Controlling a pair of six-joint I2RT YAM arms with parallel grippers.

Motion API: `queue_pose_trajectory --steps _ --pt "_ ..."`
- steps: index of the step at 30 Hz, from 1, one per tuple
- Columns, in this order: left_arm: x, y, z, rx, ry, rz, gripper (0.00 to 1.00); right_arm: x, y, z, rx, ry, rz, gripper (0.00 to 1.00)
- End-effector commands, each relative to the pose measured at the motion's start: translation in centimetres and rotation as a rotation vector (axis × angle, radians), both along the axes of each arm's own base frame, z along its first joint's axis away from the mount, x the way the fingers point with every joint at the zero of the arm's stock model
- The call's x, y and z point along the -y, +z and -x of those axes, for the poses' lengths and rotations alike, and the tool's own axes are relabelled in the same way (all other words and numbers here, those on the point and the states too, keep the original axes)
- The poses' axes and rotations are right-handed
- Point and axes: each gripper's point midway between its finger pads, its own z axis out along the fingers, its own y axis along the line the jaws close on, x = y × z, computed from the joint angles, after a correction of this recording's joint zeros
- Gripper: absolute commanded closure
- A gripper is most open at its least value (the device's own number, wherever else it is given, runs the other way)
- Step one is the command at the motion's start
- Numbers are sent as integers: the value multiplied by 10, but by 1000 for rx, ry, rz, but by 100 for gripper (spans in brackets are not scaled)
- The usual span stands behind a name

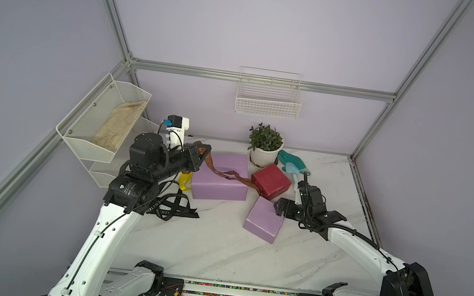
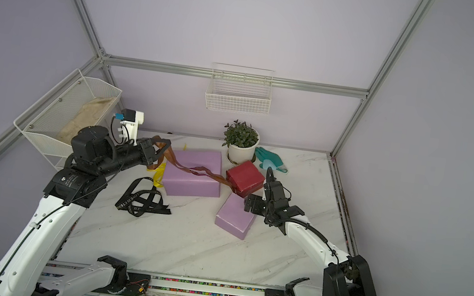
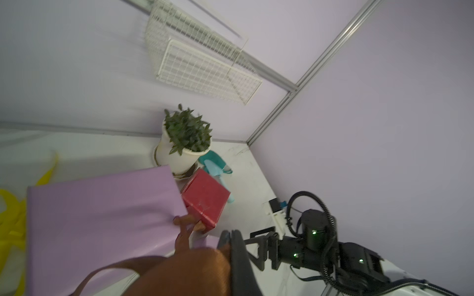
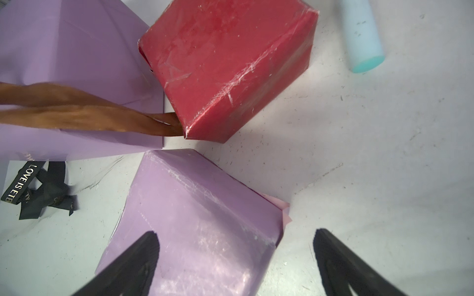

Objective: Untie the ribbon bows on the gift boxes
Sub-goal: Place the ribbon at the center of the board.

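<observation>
The left gripper moves down and back toward my base to the bare tabletop by the black ribbon (image 1: 173,207) next, to free the brown ribbon (image 1: 232,176).
A brown ribbon (image 1: 232,176) hangs loosely from my left gripper (image 1: 205,154) across the top of the large lilac box (image 1: 220,184) and ends under the corner of the red box (image 1: 271,180). The left gripper (image 3: 230,241) is shut on the brown ribbon (image 3: 184,271), raised over the large box's far left corner. My right gripper (image 1: 279,205) hangs open over the far edge of the small lilac box (image 4: 200,217), with nothing between its fingers (image 4: 151,246). A black lettered ribbon (image 1: 173,207) lies loose on the table. A yellow ribbon (image 1: 184,180) lies beside the large box.
A potted plant (image 1: 265,146) stands right behind the red box, with a teal glove (image 1: 290,159) and a trowel (image 1: 293,171) to its right. A mesh shelf (image 1: 102,124) hangs at the left wall and a wire basket (image 1: 269,97) on the back wall.
</observation>
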Motion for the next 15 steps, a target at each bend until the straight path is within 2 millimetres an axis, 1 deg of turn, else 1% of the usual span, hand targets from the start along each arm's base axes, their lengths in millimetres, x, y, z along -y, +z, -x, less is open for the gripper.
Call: queue_pose_trajectory --steps 1,2,4,6,7,8,10,12,13,15 --pt "-30 -54 -3 -83 115 -121 100 5 10 -5 35 -26 20 3" --pt "-33 -67 -2 -105 121 -142 100 5 11 -5 36 -30 23 3" --pt "-34 -91 -1 -148 107 -163 100 7 9 -5 36 -35 29 3" --pt "-33 -124 2 -225 99 -168 100 7 7 -5 31 -37 31 3" --pt "-32 -137 5 -258 90 -169 100 7 8 -5 33 -36 28 3" --pt "-28 -146 10 -290 66 -150 100 5 13 -8 48 -27 26 3" --pt "-15 -157 21 -307 -21 -119 100 -5 33 -13 106 19 -14 3" --pt "-14 -177 28 -337 -41 -133 100 -19 58 -21 170 66 -77 3" --pt "-16 -189 31 -365 -36 -148 100 -24 66 -24 176 78 -93 6" --pt "-24 -221 35 -455 -11 -196 100 -38 80 -36 181 112 -122 17"
